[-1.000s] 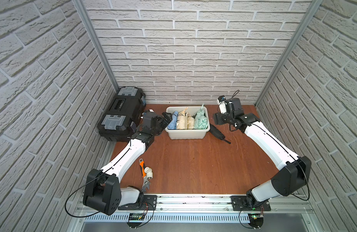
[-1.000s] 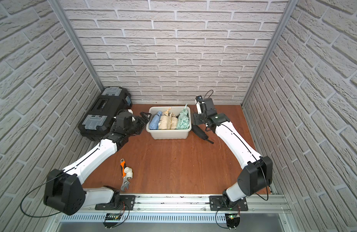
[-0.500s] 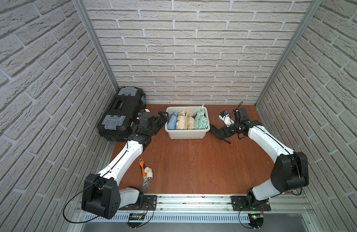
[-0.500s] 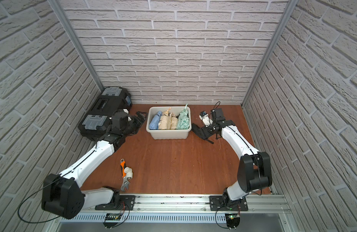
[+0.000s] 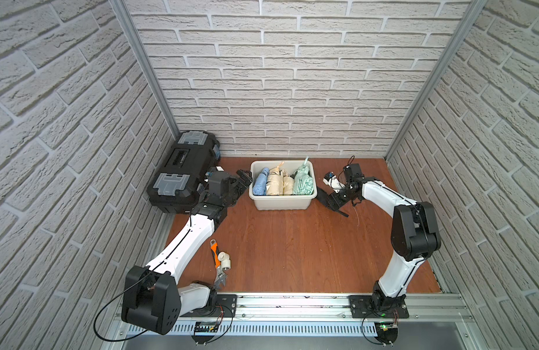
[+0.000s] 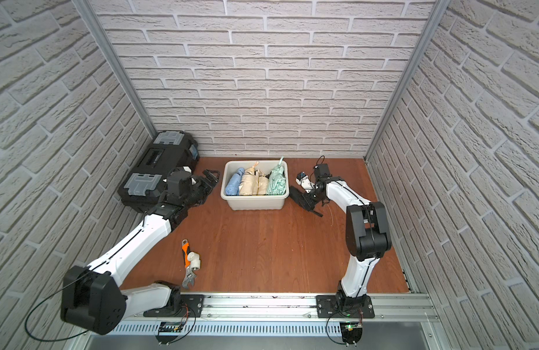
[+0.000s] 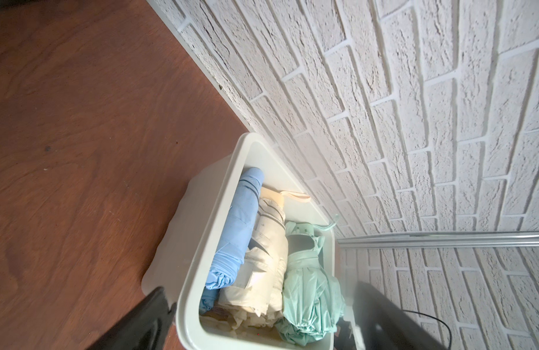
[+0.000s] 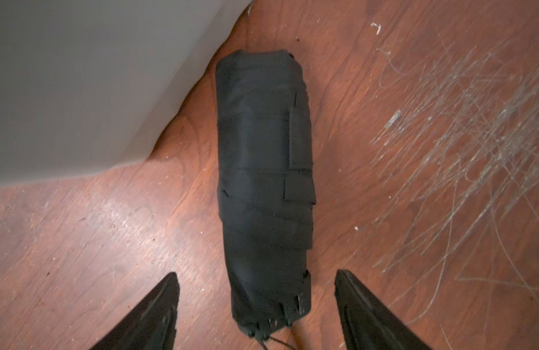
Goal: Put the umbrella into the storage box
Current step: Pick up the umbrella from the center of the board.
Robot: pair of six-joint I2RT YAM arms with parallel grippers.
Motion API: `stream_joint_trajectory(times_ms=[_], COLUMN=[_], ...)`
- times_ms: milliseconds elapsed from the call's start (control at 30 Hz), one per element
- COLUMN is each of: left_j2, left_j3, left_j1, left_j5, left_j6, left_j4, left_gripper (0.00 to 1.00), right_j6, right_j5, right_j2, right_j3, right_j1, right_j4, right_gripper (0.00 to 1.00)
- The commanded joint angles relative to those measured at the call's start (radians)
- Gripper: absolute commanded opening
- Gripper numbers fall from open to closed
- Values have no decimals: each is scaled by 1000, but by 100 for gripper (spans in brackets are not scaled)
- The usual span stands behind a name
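My right gripper's open fingers are on both sides of only the umbrella's strap end. It needs to move down and toward the box next, onto the black umbrella's middle (image 8: 267, 224), to close there.
A black folded umbrella (image 8: 265, 181) lies on the wooden table just right of the off-white storage box (image 5: 281, 203), apart from its wall (image 8: 65, 91). My right gripper (image 8: 255, 272) is open, low over the umbrella (image 5: 322, 195), with one finger on each side of its strap end and neither touching it. In both top views the right gripper (image 6: 304, 198) covers the umbrella's middle. Blue, cream and mint folded umbrellas fill the storage box (image 7: 189, 303). My left gripper (image 5: 242, 178) stands open and empty by the box's left side.
A black toolbox (image 5: 183, 172) with grey latches sits at the back left, close behind my left wrist. An orange-handled wrench (image 5: 215, 257) and a white pipe fitting (image 5: 225, 262) lie near the front left. Brick walls close in three sides.
My right arm has dropped from beside the box's upper right corner onto the black umbrella, its jaws still open. My left gripper has drawn slightly back from the box.
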Motion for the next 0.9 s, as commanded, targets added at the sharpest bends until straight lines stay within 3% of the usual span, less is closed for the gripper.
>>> stream_joint_trajectory(times_ms=[0,600,867], left_j2=[-24,-56,-87], left_j3=[-10,-31,-45], left_j1=[11,15,14], left_j5=[-14,-17,-28], left_j6=[18,15,14], left_j4=[4,-15,-24], left_gripper=[98,98,98], right_j6=[-27,-29,-65], right_j5=[-24,-31,15], right_j2=[40,182,201], right_j3=[42,137,153], right_j1=[-4,-4,-3], right_j4=[-2,-77,-115], right_gripper=[82,72,58])
